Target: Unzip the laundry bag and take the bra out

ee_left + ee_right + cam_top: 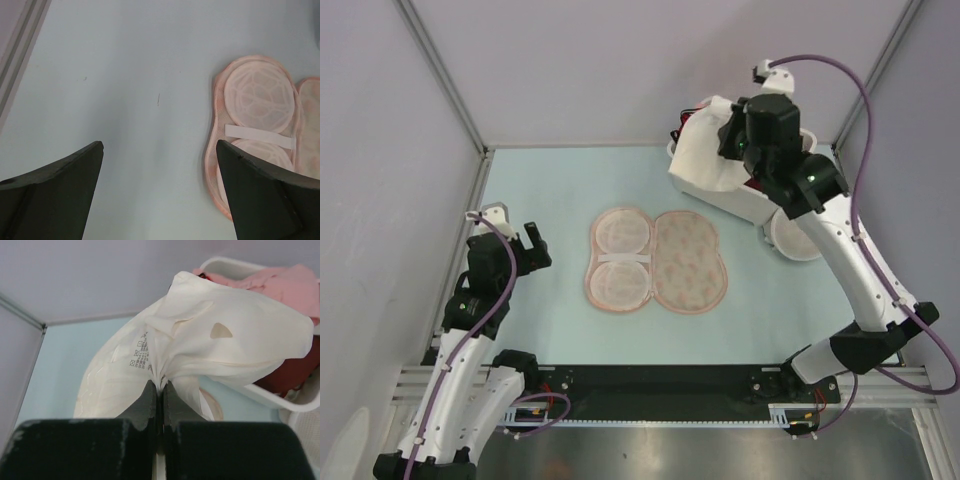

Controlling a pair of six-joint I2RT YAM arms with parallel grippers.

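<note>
My right gripper needs to move the white bra (705,152) outward over the white bin (740,200) next and then down toward the garments in the bin, because the bra hangs partly short.
The laundry bag (657,260) lies unzipped and spread open flat in the middle of the table, mesh lining on its left half and printed padding on its right half. Its left half also shows in the left wrist view (255,130). My right gripper (160,386) is shut on the white bra (200,340) and holds it in the air over the white bin (740,200) at the back right. In the top view the bra (705,152) hangs from the right gripper (735,140). My left gripper (532,245) is open and empty, left of the bag.
The white bin (280,397) holds a pale pink garment (270,282) and a red garment (295,367). A round white mesh disc (792,238) lies by the bin under the right arm. Frame posts and grey walls bound the table.
</note>
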